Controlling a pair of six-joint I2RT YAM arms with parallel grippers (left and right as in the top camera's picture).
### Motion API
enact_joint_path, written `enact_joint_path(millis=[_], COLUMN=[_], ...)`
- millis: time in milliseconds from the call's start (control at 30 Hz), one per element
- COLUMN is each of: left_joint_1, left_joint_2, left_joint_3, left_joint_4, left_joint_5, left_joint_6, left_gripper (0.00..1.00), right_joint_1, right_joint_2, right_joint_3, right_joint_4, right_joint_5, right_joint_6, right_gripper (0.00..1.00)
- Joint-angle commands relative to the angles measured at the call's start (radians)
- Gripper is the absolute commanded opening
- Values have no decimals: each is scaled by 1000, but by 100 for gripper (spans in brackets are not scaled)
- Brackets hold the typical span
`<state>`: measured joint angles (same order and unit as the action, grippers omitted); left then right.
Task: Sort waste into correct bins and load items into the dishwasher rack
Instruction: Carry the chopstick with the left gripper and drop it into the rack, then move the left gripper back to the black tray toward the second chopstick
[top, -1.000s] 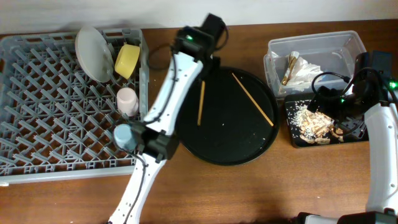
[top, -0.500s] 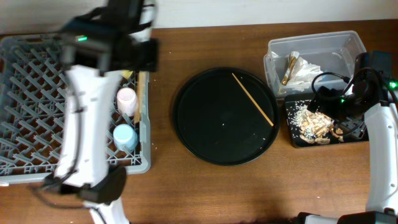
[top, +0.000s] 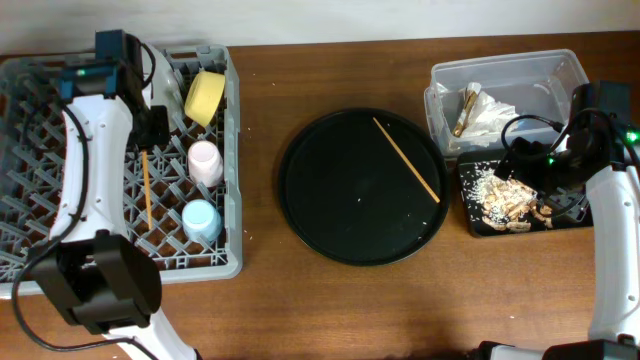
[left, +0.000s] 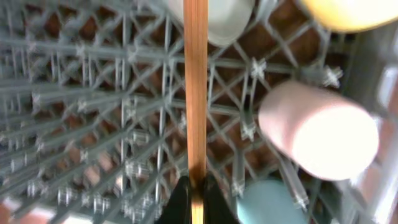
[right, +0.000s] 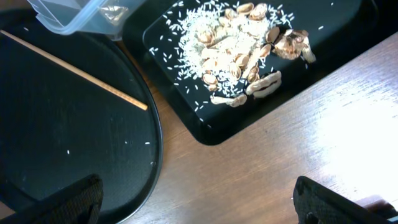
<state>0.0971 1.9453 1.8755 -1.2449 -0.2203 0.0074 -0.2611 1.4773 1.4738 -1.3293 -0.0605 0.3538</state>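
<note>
My left gripper lowers the wooden chopstick toward the grey dishwasher rack next, shifting slightly toward the pink cup.
My left gripper (left: 191, 196) is shut on a wooden chopstick (top: 146, 188) and holds it over the grey dishwasher rack (top: 60, 240); the stick (left: 195, 81) runs straight up the left wrist view. In the rack stand the grey plate (top: 163, 62), mostly hidden by the arm, the yellow bowl (top: 205, 96), the pink cup (top: 205, 160) and the light-blue cup (top: 201, 219). The second chopstick (top: 406, 158) lies on the round black tray (top: 330, 200). My right gripper (right: 196, 202) is open and empty above the table by the flat black tray (top: 478, 222) holding food scraps (right: 239, 43). The clear tub (top: 555, 72) holds the napkin (top: 492, 110) and gold wrapper (top: 464, 112).
Bare wooden table lies along the front edge and between the rack and the round tray. The clear tub and the flat black tray stand one behind the other at the far right, close to the right arm.
My left arm has swung from the round tray to over the rack, carrying one chopstick with it. One chopstick remains on the round tray. The right arm has not moved.
</note>
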Motion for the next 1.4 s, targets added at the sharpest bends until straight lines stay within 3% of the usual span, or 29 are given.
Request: enact_joint_path(millis=[0, 267, 300, 367, 400, 433, 667, 800, 867, 1067, 1200, 1367], left_joint_1=[6, 7, 7, 4, 3, 2, -17, -111, -188, -429, -565, -647], left_joint_2=[-3, 12, 12, 12, 12, 12, -5, -30, -31, -14, 84, 227], left_joint_3=[-82, -188, -188, -188, -188, -188, -92, 13, 58, 71, 71, 71], left_joint_4=[100, 208, 208, 204, 204, 204, 130, 104, 120, 338, 444, 547], left_joint_5=[-31, -31, -30, -15, 3, 30, 102, 200, 198, 194, 143, 217], left_joint_6=[55, 55, 55, 55, 54, 54, 8, -29, -113, -279, -510, -615], left_gripper=[1, 2, 9, 41, 51, 55, 55, 56, 56, 62, 68, 69], right_joint_1=[0, 0, 0, 0, 0, 0, 0, 0, 0, 0, 0, 0], right_joint_2=[6, 6, 6, 6, 6, 6, 6, 6, 6, 6, 6, 6], right_joint_3=[5, 5, 5, 5, 5, 5, 5, 5, 5, 5, 5, 5], right_joint_4=[-10, -14, -14, -13, -12, -10, -6, -6, -6, -11, -18, -27], right_joint_5=[5, 5, 5, 5, 5, 5, 5, 5, 5, 5, 5, 5], right_joint_6=[-10, -9, -9, -9, -10, -9, -9, -9, -9, -10, -10, -10], right_gripper=[99, 98, 99, 98, 98, 98, 99, 98, 99, 99, 98, 99])
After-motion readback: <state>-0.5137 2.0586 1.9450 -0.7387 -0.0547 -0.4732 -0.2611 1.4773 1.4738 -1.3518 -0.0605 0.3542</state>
